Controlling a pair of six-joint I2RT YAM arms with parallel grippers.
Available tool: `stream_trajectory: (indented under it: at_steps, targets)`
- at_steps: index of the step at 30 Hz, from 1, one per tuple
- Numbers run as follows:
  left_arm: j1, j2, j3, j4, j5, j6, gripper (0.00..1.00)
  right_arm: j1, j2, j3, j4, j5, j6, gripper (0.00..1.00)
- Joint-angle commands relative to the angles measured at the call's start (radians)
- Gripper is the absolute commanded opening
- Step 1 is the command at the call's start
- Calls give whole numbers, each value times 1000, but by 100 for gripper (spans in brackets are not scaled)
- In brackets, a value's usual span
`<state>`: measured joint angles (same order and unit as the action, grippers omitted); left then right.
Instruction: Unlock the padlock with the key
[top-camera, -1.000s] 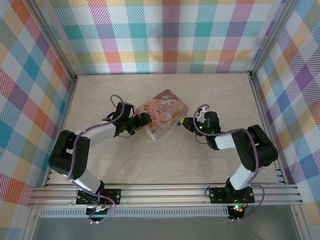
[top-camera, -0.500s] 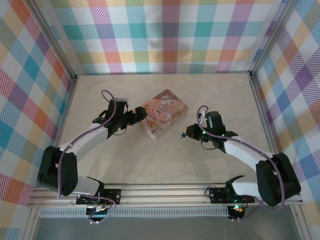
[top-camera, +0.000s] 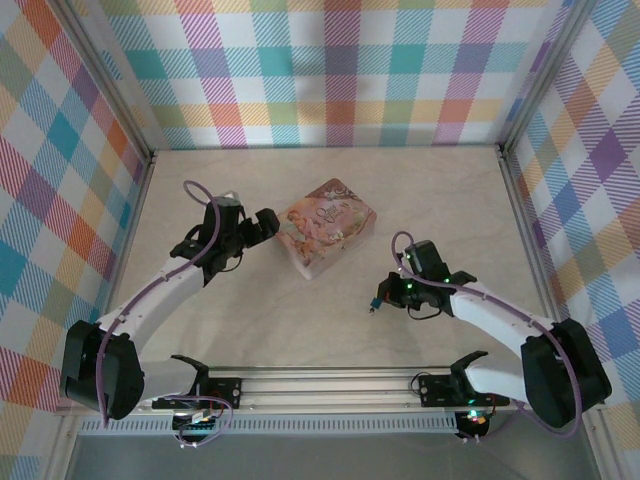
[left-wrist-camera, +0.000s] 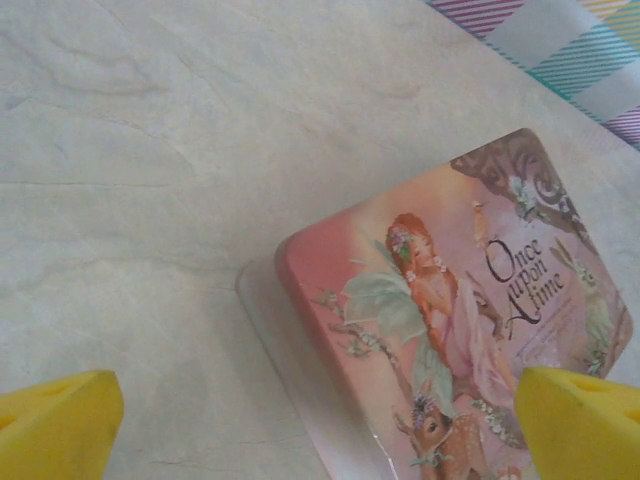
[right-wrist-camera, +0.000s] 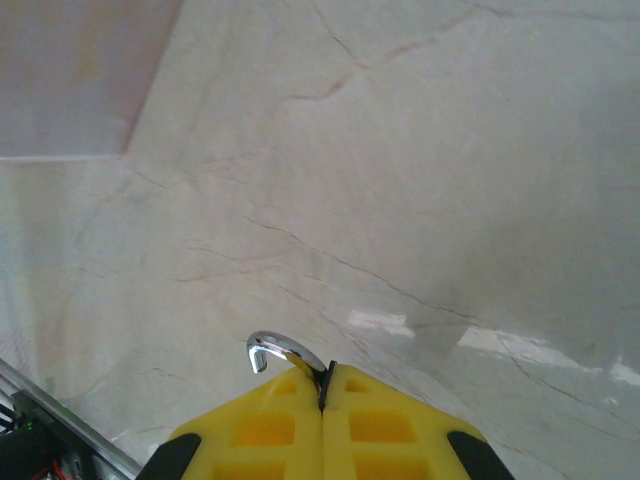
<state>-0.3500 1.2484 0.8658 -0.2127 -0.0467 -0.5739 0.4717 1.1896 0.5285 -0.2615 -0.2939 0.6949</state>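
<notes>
My right gripper will lower the padlock (top-camera: 375, 302) onto the table and release it, as the shackle's hooked end is free.
My right gripper (right-wrist-camera: 322, 375) is shut on the padlock (right-wrist-camera: 285, 350). Its thin silvery shackle curls out from between the yellow fingertips, its hooked end free. In the top view the right gripper (top-camera: 380, 297) hangs over bare table right of the pink tin box (top-camera: 328, 228), with the padlock (top-camera: 375, 302) a small blue speck at its tip. My left gripper (top-camera: 268, 225) stands open just left of the tin, apart from it. In the left wrist view its yellow fingertips (left-wrist-camera: 55, 425) sit wide at the bottom corners, the tin box (left-wrist-camera: 450, 320) ahead. The key is hidden.
Checked walls (top-camera: 320, 70) with aluminium posts close in the pale marble-look table (top-camera: 440, 190) on three sides. A metal rail (top-camera: 330, 385) runs along the near edge by the arm bases. The tin's corner (right-wrist-camera: 70, 80) shows at the top left of the right wrist view.
My left gripper has opened and drawn back left off the tin box. My right gripper has carried the padlock away from the tin, toward the near edge.
</notes>
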Motion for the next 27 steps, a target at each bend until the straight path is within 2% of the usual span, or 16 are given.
stream_trajectory:
  at_steps: [1,20,27]
  targets:
    - [11,-7,-16,-14,-21,22,100,4,26,-14,10,10,14,1]
    - [10,-35,-19,-39,-52,32,100,4,177,-15,112,3,17,2]
    - [11,-36,-14,-47,-54,40,100,4,200,-12,125,-8,12,7]
